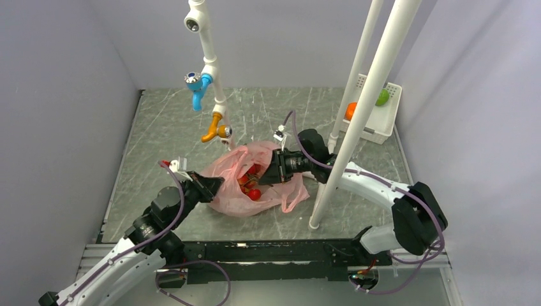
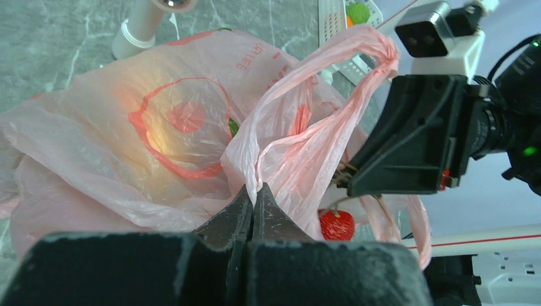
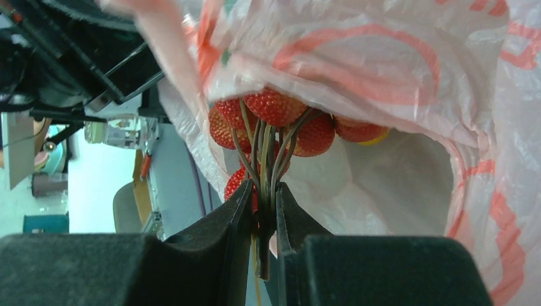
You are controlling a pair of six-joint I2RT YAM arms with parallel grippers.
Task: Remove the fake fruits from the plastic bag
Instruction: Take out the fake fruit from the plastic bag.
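Note:
I need to swing my right gripper outward next and release the bunch of small red fruits over the basket's bare bottom, since that is outward and to its right in the top view.
The pink plastic bag (image 1: 237, 167) lies mid-table, its mouth towards the right arm. My left gripper (image 1: 209, 185) is shut on a fold of the bag by a loop handle (image 2: 281, 137), holding it up. My right gripper (image 1: 268, 171) is at the bag's mouth, shut on the brown stems of the bunch of small red fruits (image 3: 275, 109). The bunch hangs just inside the mouth; red fruits show in the top view (image 1: 253, 193), and one shows in the left wrist view (image 2: 336, 224). A yellow-orange fruit (image 3: 372, 138) peeks out behind the bunch. Other fruits in the bag are hidden.
A white slotted basket (image 1: 389, 122) at the back right holds a lime-green fruit (image 1: 382, 97) and an orange one (image 1: 351, 110). Two white poles (image 1: 357, 121) stand just right of the bag. A pipe with blue and orange taps (image 1: 207, 95) hangs behind it.

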